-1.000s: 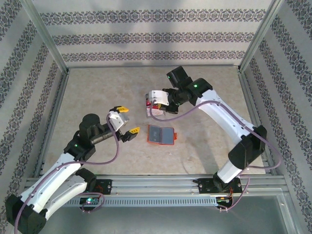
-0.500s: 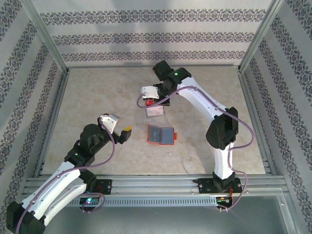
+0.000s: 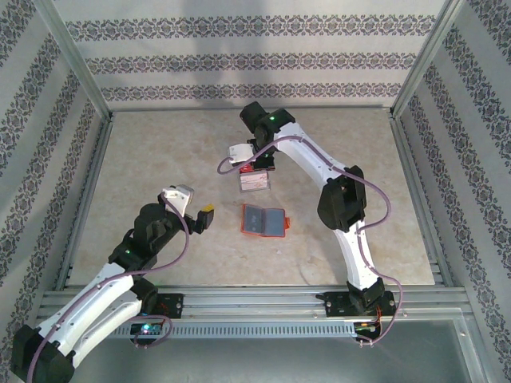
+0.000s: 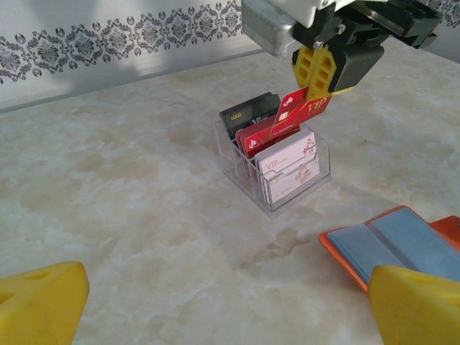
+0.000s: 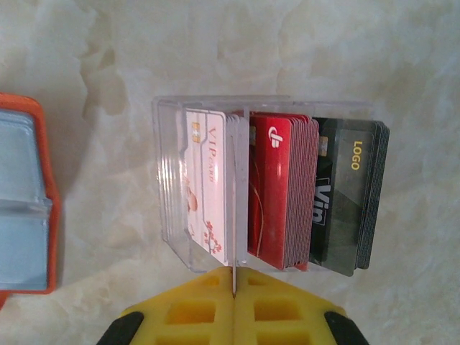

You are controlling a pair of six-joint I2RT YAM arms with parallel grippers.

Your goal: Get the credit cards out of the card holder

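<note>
My right gripper holds the red VIP card edge-on above the divider, so it will move outward over the red stack, go down and release the card.
The orange card holder lies open flat on the table, grey-blue inside up, and reaches into the left wrist view and the right wrist view. My right gripper hangs over the clear tray, shut on a red VIP card held upright. In its own view the right gripper shows that card edge-on above the divider between the pale and red stacks. My left gripper stands open and empty left of the holder, its yellow fingertips wide apart.
The clear tray holds three stacks of cards: pale, red and black. Patterned walls and metal rails enclose the marble table. The right arm arches over the table's middle right.
The right arm swung its elbow inward and carried the red card left over the tray. The left arm drew back toward its base, and its jaws opened slightly wider.
</note>
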